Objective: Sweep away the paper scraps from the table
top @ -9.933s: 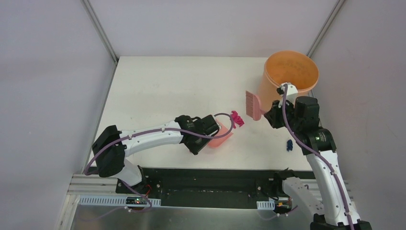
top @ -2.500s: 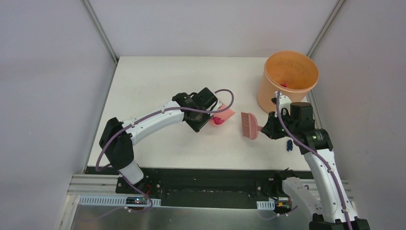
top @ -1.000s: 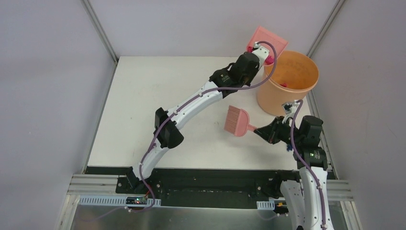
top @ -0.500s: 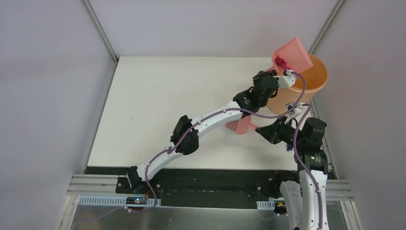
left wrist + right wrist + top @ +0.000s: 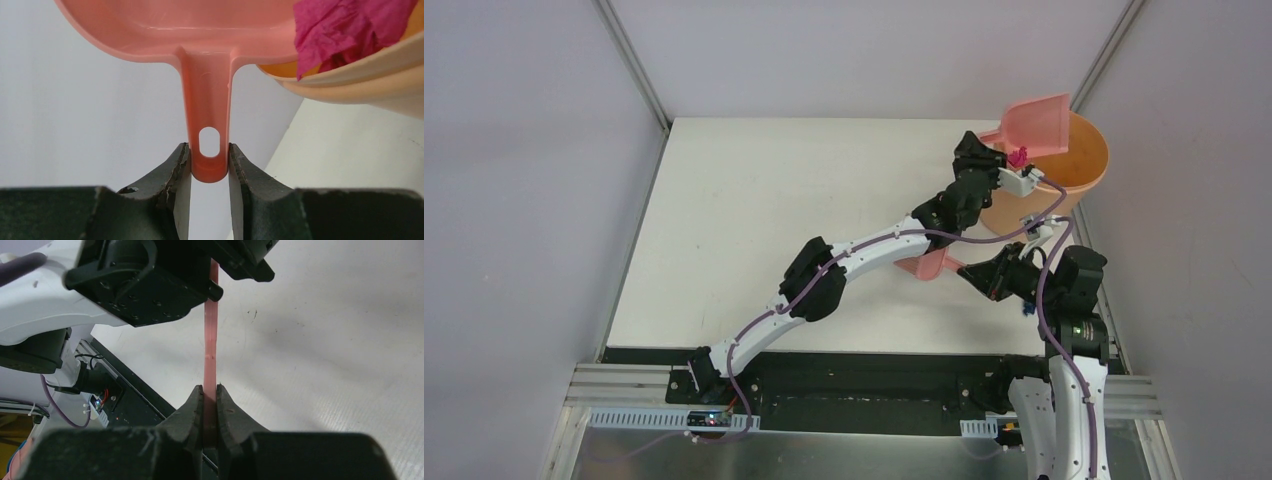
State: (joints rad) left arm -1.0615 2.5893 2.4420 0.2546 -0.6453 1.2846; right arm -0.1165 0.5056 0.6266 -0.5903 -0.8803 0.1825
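The right gripper lowers the brush (image 5: pixel 929 266) to the left in the top view next, onto clear table by the table's near edge (image 5: pixel 862 324), and releases it.
My left gripper (image 5: pixel 990 152) is shut on the handle of the pink dustpan (image 5: pixel 1037 121) and holds it tilted above the orange bucket (image 5: pixel 1074 172). A magenta paper scrap (image 5: pixel 1018 156) sits at the pan's low end by the bucket rim; it also shows in the left wrist view (image 5: pixel 345 30) above the rim (image 5: pixel 360 80). The left gripper (image 5: pixel 210 165) pinches the handle (image 5: pixel 209 120). My right gripper (image 5: pixel 984 276) is shut on the pink brush (image 5: pixel 929 266), whose head is partly hidden under the left arm. In the right wrist view the right gripper (image 5: pixel 210 400) clamps the thin handle (image 5: pixel 210 340).
A dark blue scrap (image 5: pixel 1028 307) lies on the white table (image 5: pixel 754 200) beside the right arm, partly hidden. The left arm (image 5: pixel 864 250) stretches diagonally across the table and fills the upper part of the right wrist view (image 5: pixel 135 280). Grey walls surround the table.
The left arm carried the dustpan from the table up over the bucket and has tipped it further; the magenta scrap has slid down toward the rim. The right arm with the brush has moved a little sideways.
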